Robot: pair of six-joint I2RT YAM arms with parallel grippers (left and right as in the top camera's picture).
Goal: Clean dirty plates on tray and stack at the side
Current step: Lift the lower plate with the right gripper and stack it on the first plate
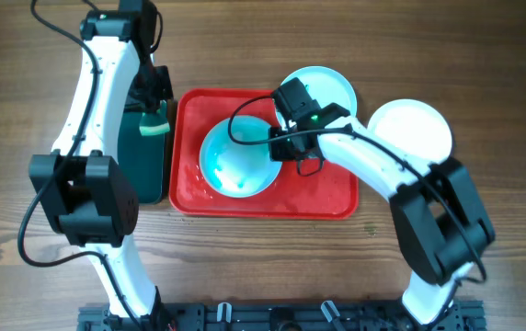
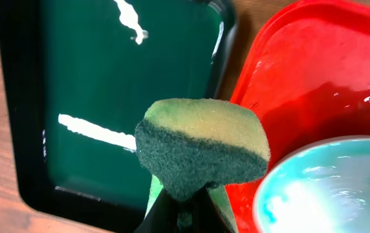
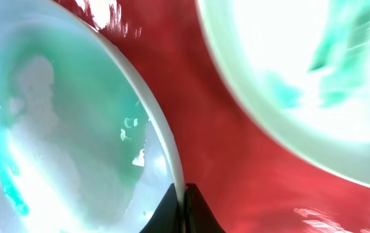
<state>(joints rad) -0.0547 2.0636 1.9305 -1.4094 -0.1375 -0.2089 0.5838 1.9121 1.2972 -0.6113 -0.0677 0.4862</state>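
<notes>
The white plate (image 1: 410, 129) lies clear of the tray. My right gripper should go up, swing to the right in the overhead view and lower its plate onto it.
A pale turquoise plate (image 1: 235, 158) with green smears lies on the red tray (image 1: 323, 198). My right gripper (image 1: 277, 147) is shut on its right rim; the rim sits between the fingers in the right wrist view (image 3: 184, 194). A second turquoise plate (image 1: 329, 87) rests at the tray's far right corner and shows in the right wrist view (image 3: 301, 77). A white plate (image 1: 410, 129) lies on the table to the right. My left gripper (image 1: 153, 124) is shut on a green and yellow sponge (image 2: 201, 149) over the edge between the black tray and the red tray (image 2: 308, 71).
A black tray (image 1: 143, 161) with dark green water lies left of the red tray; it fills the left of the left wrist view (image 2: 107, 84). Wooden table (image 1: 484, 55) surrounds everything. The arms' bases stand at the near edge.
</notes>
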